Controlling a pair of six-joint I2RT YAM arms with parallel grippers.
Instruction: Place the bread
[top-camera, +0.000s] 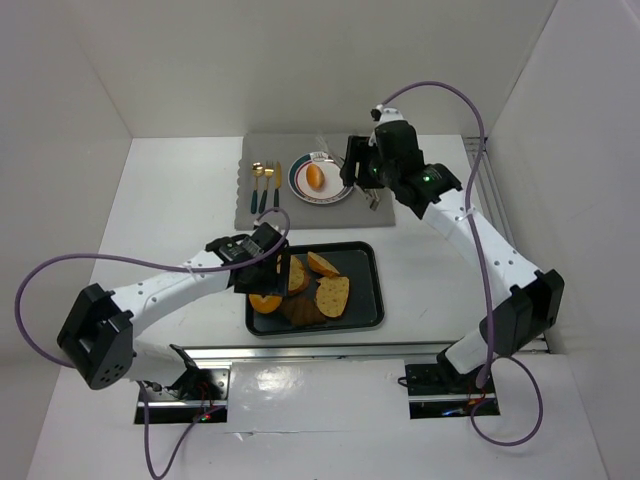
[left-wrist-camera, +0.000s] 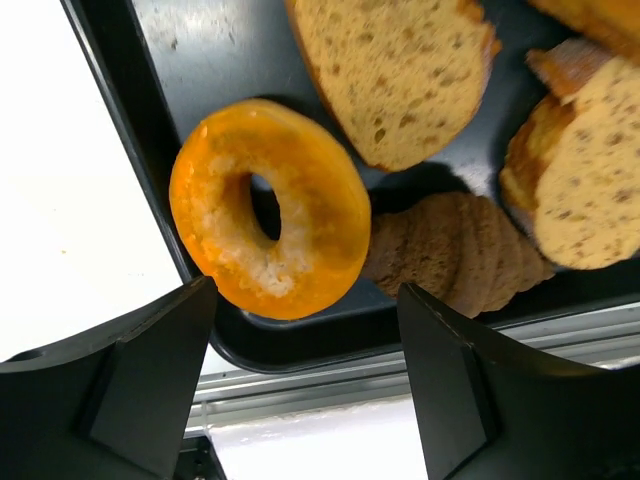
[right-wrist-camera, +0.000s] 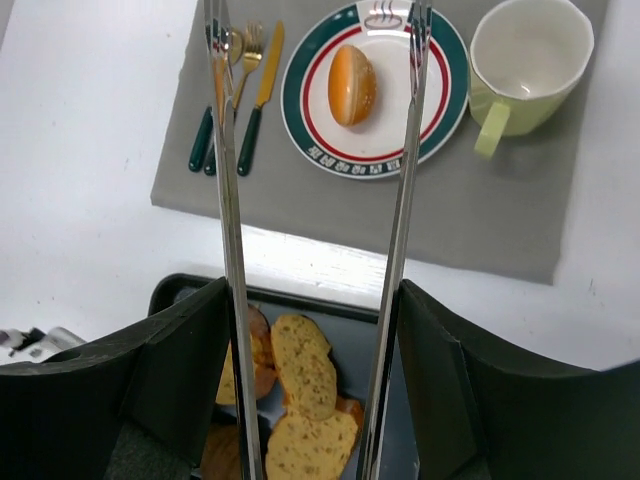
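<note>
My right gripper draws back next and turns its spread tongs onto the bagel (top-camera: 265, 302), which lies back of the gripper, left in the top view.
The bread lies on a black tray (top-camera: 370, 250): a golden ring bagel (top-camera: 265, 302), toasted slices (top-camera: 332, 295) and a dark croissant (top-camera: 300, 312). My left gripper (top-camera: 268, 268) hangs open just above the tray's near-left part. In the left wrist view the bagel (left-wrist-camera: 270, 205) lies just beyond my open, empty left gripper (left-wrist-camera: 305, 380), with the croissant (left-wrist-camera: 460, 250) beside it. A small orange roll (top-camera: 315, 177) lies on the green-rimmed plate (top-camera: 298, 185). My right gripper (right-wrist-camera: 312, 380) holds metal tongs (right-wrist-camera: 228, 200), whose spread arms reach over the roll (right-wrist-camera: 352, 84).
A grey placemat (top-camera: 260, 215) carries the plate, gold cutlery with green handles (top-camera: 265, 185) and a pale green mug (right-wrist-camera: 525, 55). White walls enclose the table on three sides. A metal rail runs along the near edge (left-wrist-camera: 400, 385).
</note>
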